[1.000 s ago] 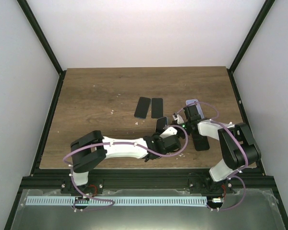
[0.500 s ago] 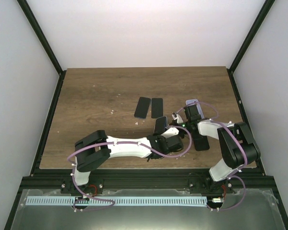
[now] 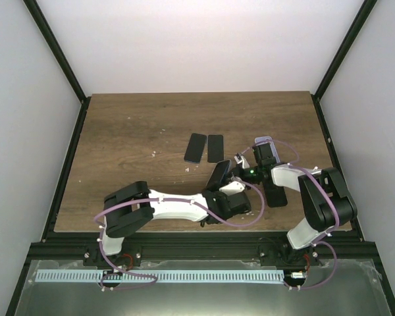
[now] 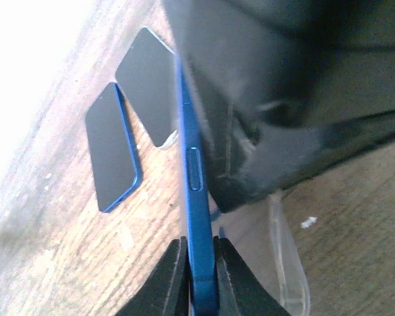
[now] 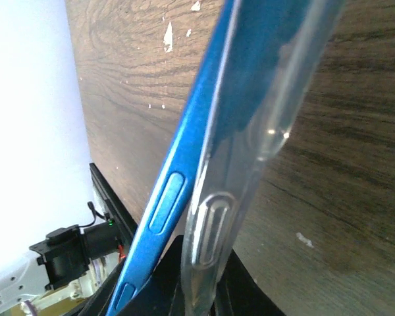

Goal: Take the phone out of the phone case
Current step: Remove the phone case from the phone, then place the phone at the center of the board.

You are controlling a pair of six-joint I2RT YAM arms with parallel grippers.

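Note:
I need to move my left gripper down and to the left in the top view and let go of the blue phone, as bare tabletop near the flat phones is below the gripper there.
My left gripper [image 4: 201, 276] is shut on the edge of a blue phone [image 4: 192, 178], holding it on edge above the table. My right gripper [image 5: 207, 289] is shut on the clear phone case [image 5: 266, 99]. The blue phone [image 5: 178, 171] leans away from the case, with a gap opening between them. In the left wrist view the clear case [image 4: 286, 263] shows just right of the phone. In the top view both grippers meet mid-table: left gripper [image 3: 225, 187], right gripper [image 3: 242, 172], and the dark phone [image 3: 218, 174] tilted up between them.
Two dark phones lie flat side by side on the wooden table [image 3: 131, 131]: one with a blue rim [image 3: 195, 147] and one black [image 3: 214, 148]. They also show in the left wrist view [image 4: 112, 155] [image 4: 151, 85]. A pale case [image 3: 264, 141] lies under the right arm.
My left arm has shifted slightly right and toward the right gripper. The phone has tilted up more steeply, away from the case. The right arm has barely moved.

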